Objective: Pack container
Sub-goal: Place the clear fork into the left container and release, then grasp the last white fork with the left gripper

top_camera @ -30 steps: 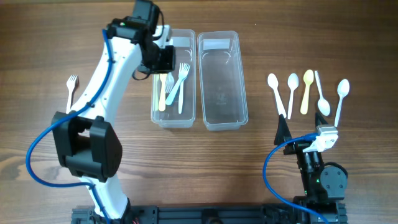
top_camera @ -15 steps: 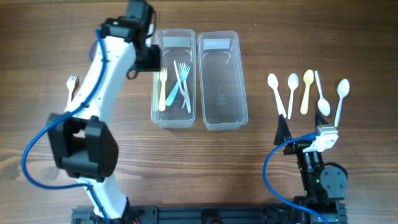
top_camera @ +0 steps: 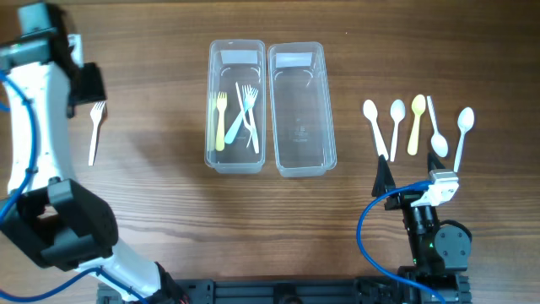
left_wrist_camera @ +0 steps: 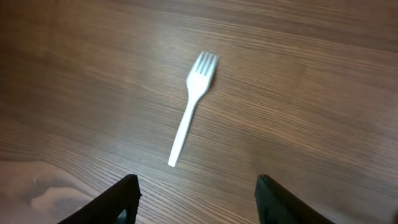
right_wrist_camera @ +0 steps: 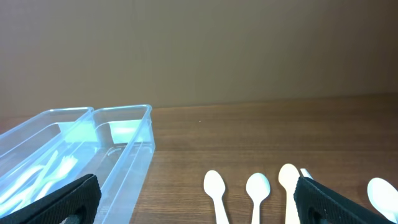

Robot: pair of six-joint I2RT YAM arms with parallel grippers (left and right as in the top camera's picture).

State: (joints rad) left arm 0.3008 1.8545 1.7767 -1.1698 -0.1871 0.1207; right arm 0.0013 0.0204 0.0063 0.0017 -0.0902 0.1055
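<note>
My left gripper comes down onto the white fork's narrow neck behind its tines next, then closes.
Two clear containers stand side by side at mid-table. The left container [top_camera: 213, 127] holds several forks [top_camera: 245, 114]; the right container [top_camera: 301, 110] has nothing in it. A white fork [top_camera: 95, 131] lies alone on the wood at the far left. My left gripper [top_camera: 89, 88] hovers just beyond it, open and holding nothing; in the left wrist view the white fork [left_wrist_camera: 194, 106] lies ahead of the left gripper [left_wrist_camera: 196, 205]. Several spoons [top_camera: 415, 122] lie in a row at the right. My right gripper [top_camera: 413, 181] rests just in front of them, open wide and holding nothing.
In the right wrist view the right container [right_wrist_camera: 127, 146] and the left container [right_wrist_camera: 37, 140] sit ahead to the left, and the spoons [right_wrist_camera: 214, 186] lie straight ahead. Bare wood lies between the containers and the spoons. The right arm's base [top_camera: 434, 241] stands at the front edge.
My left gripper opened over the left container and left a fork in it. The arm then swung far left to the lone white fork. The right arm has not moved.
</note>
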